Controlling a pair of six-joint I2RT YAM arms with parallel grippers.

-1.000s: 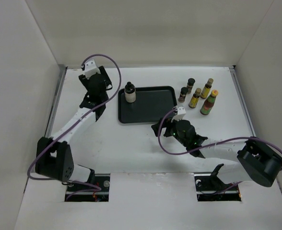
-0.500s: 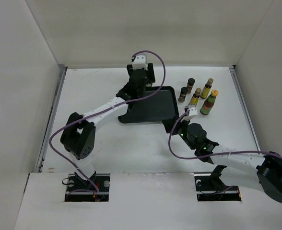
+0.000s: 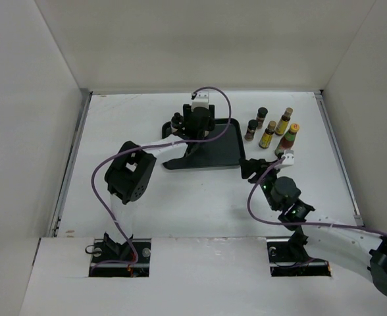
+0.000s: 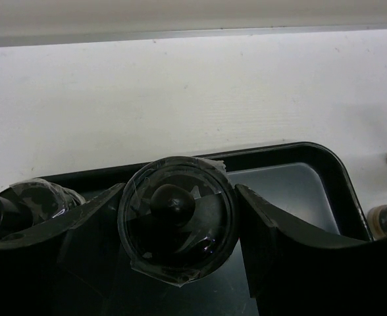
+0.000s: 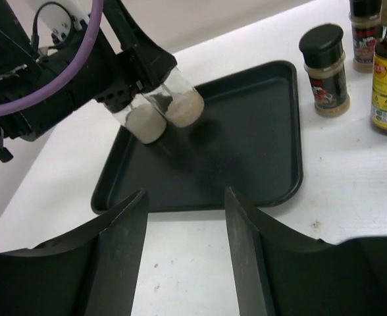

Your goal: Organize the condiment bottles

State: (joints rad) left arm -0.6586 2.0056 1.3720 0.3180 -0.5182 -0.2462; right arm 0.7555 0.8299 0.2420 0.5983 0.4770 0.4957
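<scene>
The left gripper moves down next until the squat cream bottle meets the back of the tray's bottom below it, then releases the bottle's black cap (image 4: 178,220).
My left gripper (image 3: 196,129) (image 4: 178,192) hangs over the back left of the black tray (image 3: 221,143), shut on a squat cream bottle (image 5: 184,106) whose black cap (image 4: 178,220) fills the gap between its fingers. A second cream bottle (image 3: 177,122) (image 5: 145,122) stands just beside it on the tray. To the tray's right stand two dark brown bottles (image 3: 262,116) (image 3: 251,129), two yellow-labelled ones (image 3: 284,121) (image 3: 267,135) and a red-green bottle with an orange cap (image 3: 287,140). My right gripper (image 3: 249,168) (image 5: 185,197) is open and empty over the table, in front of the tray's right front corner.
White walls close in the table at the back and on both sides. In the right wrist view one brown bottle (image 5: 325,70) stands just off the tray's right rim (image 5: 297,125). The left arm's purple cable (image 3: 214,112) loops above the tray.
My left arm has swung from the table's far left to over the tray, beside the cream bottle there. My right gripper has moved right along the tray's front edge.
</scene>
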